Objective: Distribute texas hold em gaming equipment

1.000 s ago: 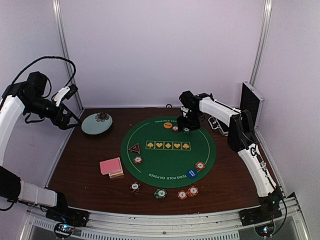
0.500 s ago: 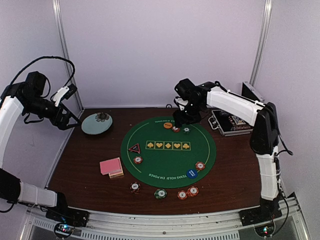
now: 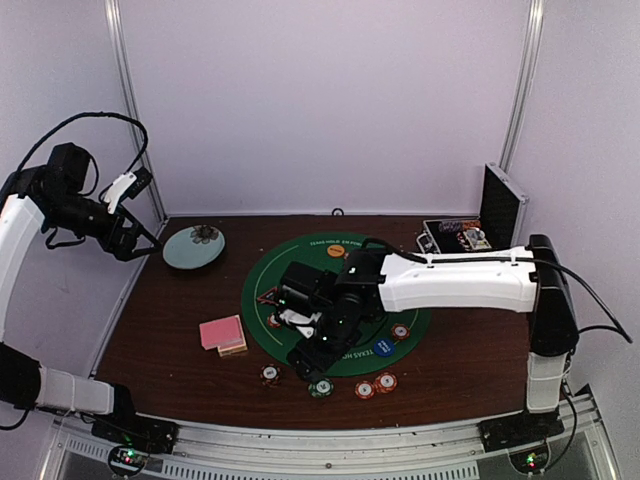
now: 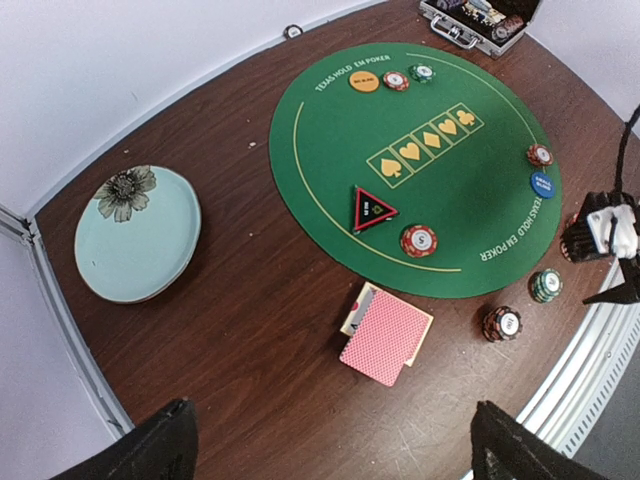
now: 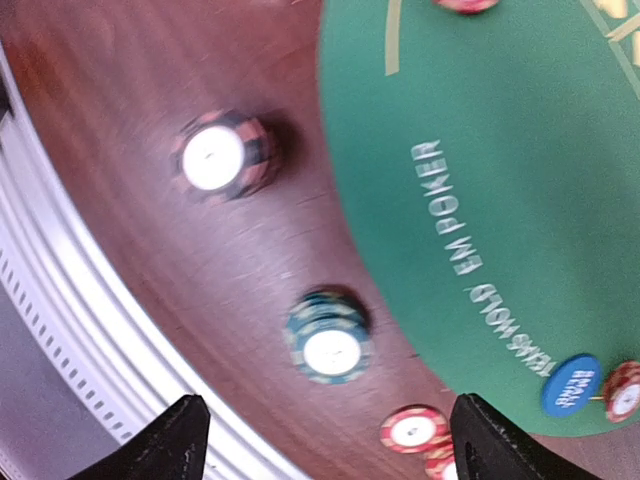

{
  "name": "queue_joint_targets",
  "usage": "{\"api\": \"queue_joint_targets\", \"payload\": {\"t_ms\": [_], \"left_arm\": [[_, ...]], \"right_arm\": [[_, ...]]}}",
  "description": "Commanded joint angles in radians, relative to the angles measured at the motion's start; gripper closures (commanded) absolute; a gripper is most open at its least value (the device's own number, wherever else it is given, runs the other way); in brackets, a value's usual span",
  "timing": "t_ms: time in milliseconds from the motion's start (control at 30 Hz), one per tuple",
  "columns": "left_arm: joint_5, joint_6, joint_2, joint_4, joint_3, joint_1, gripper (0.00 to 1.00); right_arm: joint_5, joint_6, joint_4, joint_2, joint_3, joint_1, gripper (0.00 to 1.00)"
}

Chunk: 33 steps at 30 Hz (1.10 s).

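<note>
The right gripper moves down and back onto the green chip stack [image 3: 320, 386] [image 5: 329, 337] next, one open finger to each side of the stack. The reason is that the stack still stands below the empty fingers.
Pink-backed playing cards [image 3: 222, 333] [image 4: 387, 336] lie left of the green poker mat [image 3: 336, 300]. An orange disc [image 4: 364, 82], a blue disc [image 4: 543, 185], a black-red triangle marker [image 4: 371, 209] and red chips [image 4: 419, 240] rest on the mat. My right gripper [image 3: 312, 352] [image 5: 330, 440] hovers open over the mat's near edge. A green chip stack [image 5: 329, 337] [image 3: 320, 386] lies just ahead of its jaws, untouched. A dark red stack [image 5: 217, 156] sits to that stack's left. My left gripper [image 3: 140, 238] [image 4: 335, 450] is raised at the far left, open and empty.
A pale blue plate [image 3: 193, 246] [image 4: 137, 232] sits at the back left. The open aluminium case [image 3: 455, 238] [image 4: 482, 18] stands at the back right. Two red chips [image 3: 375, 385] lie near the front edge, right of the green stack.
My right arm has swung from the mat's far side, by the orange disc, down to its near edge above the green chip stack. The left arm has not moved.
</note>
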Motion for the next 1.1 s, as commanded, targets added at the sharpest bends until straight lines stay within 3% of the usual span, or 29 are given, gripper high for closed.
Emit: {"api": "queue_joint_targets", "payload": {"t_ms": [0,400,1067], "left_arm": [[0.019,0.003,-0.019,0.013,-0.013,0.002,0.02],[0.006,0.011,-0.019,0.008,-0.011,0.002,0.03],[0.007,0.012,-0.01,0.007,-0.001,0.002,0.02]], "right_arm": [[-0.04,0.036,0.001,0.06,-0.005,0.028,0.13],[-0.071,0.033,0.035,0.148,-0.035,0.029,0.12],[-0.045,0.037,0.041,0.18,-0.035,0.022,0.38]]}}
